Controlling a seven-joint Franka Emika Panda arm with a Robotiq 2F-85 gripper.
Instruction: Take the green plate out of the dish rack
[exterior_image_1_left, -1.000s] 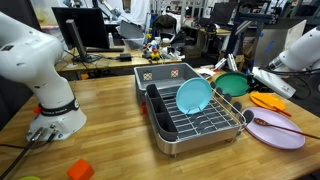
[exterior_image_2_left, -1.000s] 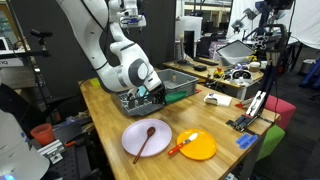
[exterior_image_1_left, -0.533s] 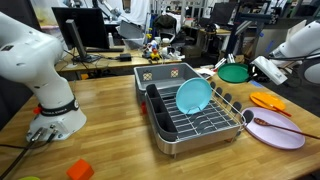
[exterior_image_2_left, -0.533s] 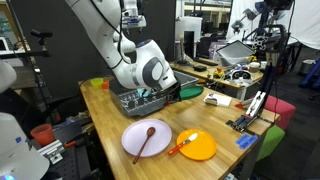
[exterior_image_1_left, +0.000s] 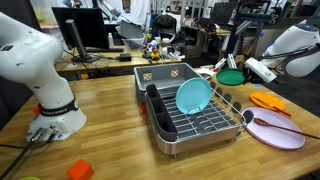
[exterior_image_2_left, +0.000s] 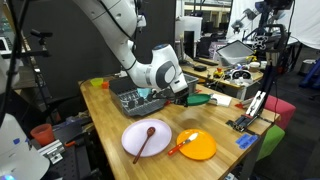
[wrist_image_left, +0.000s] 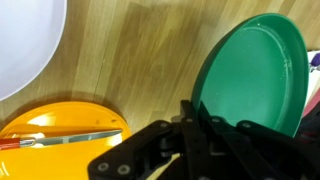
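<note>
The robot's gripper will next lower the green plate (wrist_image_left: 255, 75) onto the bare tabletop (wrist_image_left: 190, 47) beside the orange plate and open to let it go, because that clear spot is below the gripper.
The green plate (exterior_image_1_left: 231, 76) is out of the dish rack (exterior_image_1_left: 195, 118) and hangs in the air to the rack's far side, above the table. My gripper (exterior_image_1_left: 244, 72) is shut on its rim. In the wrist view the green plate (wrist_image_left: 255, 75) fills the right side, with my gripper (wrist_image_left: 190, 118) clamped on its edge. In an exterior view the plate (exterior_image_2_left: 197, 99) is held beyond the rack (exterior_image_2_left: 140, 101). A teal-cyan plate (exterior_image_1_left: 193, 95) still stands upright in the rack.
A pale pink plate (exterior_image_1_left: 275, 129) with a wooden spoon and an orange plate (exterior_image_1_left: 268, 100) lie on the table beside the rack. A grey perforated bin (exterior_image_1_left: 165, 73) stands behind the rack. An orange block (exterior_image_1_left: 80, 170) lies near the front edge.
My gripper has carried the green plate further away from the rack. The plate has tilted. The teal-cyan plate has not moved.
</note>
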